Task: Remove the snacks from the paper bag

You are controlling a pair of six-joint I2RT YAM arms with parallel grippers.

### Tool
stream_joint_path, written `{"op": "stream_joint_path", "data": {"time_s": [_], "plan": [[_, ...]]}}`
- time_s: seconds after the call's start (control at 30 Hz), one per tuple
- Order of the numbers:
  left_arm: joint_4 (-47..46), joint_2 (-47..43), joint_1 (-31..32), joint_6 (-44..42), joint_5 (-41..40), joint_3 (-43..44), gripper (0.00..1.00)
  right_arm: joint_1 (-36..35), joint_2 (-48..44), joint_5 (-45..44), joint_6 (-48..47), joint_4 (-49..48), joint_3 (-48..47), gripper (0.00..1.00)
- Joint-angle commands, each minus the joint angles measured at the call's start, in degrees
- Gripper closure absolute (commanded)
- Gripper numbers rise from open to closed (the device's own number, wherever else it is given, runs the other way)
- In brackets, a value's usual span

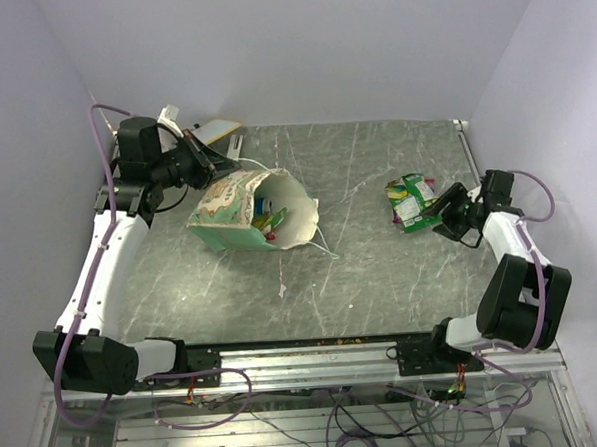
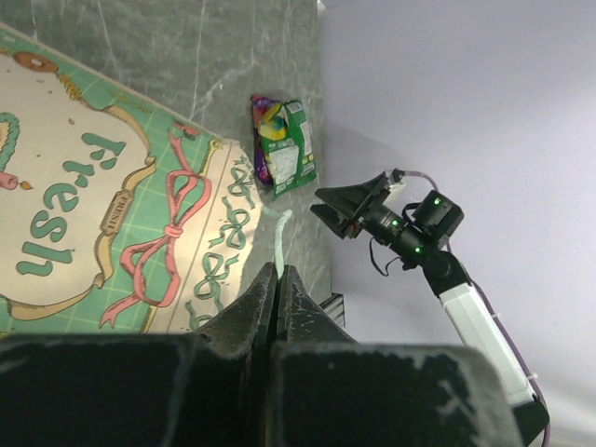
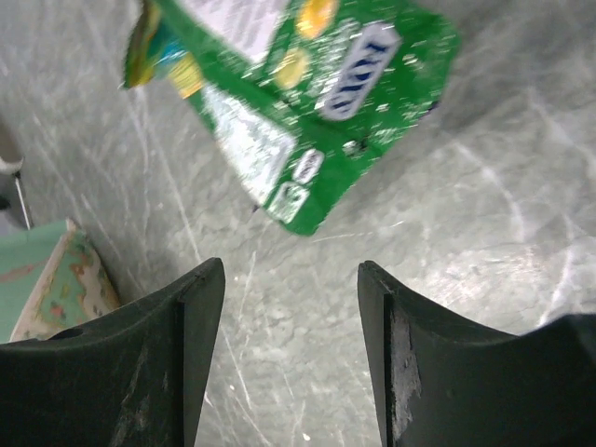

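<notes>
Snack packets show inside the bag's opening. I will move my right gripper to the left in the top view, into the opening and onto the packets.
The paper bag (image 1: 236, 212) lies on its side at centre-left, its cream mouth facing right. Colourful snack packets (image 1: 271, 219) show inside the mouth. My left gripper (image 1: 210, 168) is at the bag's back upper edge; in the left wrist view its jaws (image 2: 277, 271) are shut on a thin pale-green string handle of the bag (image 2: 112, 205). A green packet (image 1: 410, 200) lies on the table at the right, with another packet partly under it. My right gripper (image 1: 441, 215) is open and empty just beside it. The right wrist view shows the green packet (image 3: 307, 84) beyond the open jaws (image 3: 291, 279).
A flat white and yellow card (image 1: 219, 134) lies at the back left by the wall. The bag's other string handle (image 1: 325, 244) trails on the table. The right arm (image 2: 405, 223) shows in the left wrist view. A metal rail (image 1: 316, 358) runs along the near edge.
</notes>
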State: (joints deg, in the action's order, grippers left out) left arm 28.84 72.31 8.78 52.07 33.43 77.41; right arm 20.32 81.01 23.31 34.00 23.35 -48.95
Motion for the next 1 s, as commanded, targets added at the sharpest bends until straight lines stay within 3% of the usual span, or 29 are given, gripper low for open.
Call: {"op": "stream_joint_path", "data": {"time_s": [0.0,0.2,0.33,0.47,0.77,0.97], "plan": [[-1.68,-1.68,2.49,0.57,2.12,-2.20,0.93,-6.63,-2.22,3.56,-4.16,3.25,-3.07,0.40],[-0.77,-3.02,7.70,1.05,-2.25,-2.72,0.93,-26.31,-3.65,6.51,-0.14,0.26,-8.03,0.37],[-1.65,-4.21,8.43,2.29,-3.79,-3.58,0.93,-36.18,-3.80,7.67,12.86,-7.76,-6.50,0.37],[-1.75,-3.54,8.62,2.75,-3.76,-3.01,0.93,-45.22,-3.03,3.30,25.55,-20.74,-0.98,0.39],[-1.78,-2.27,8.89,3.06,-4.89,-0.76,0.93,-55.70,5.78,-5.40,34.76,-23.81,-3.29,0.42],[-1.03,-3.16,9.24,3.05,-5.62,-1.16,0.93,-58.84,9.56,-8.96,40.98,-25.42,-3.03,0.43]]}}
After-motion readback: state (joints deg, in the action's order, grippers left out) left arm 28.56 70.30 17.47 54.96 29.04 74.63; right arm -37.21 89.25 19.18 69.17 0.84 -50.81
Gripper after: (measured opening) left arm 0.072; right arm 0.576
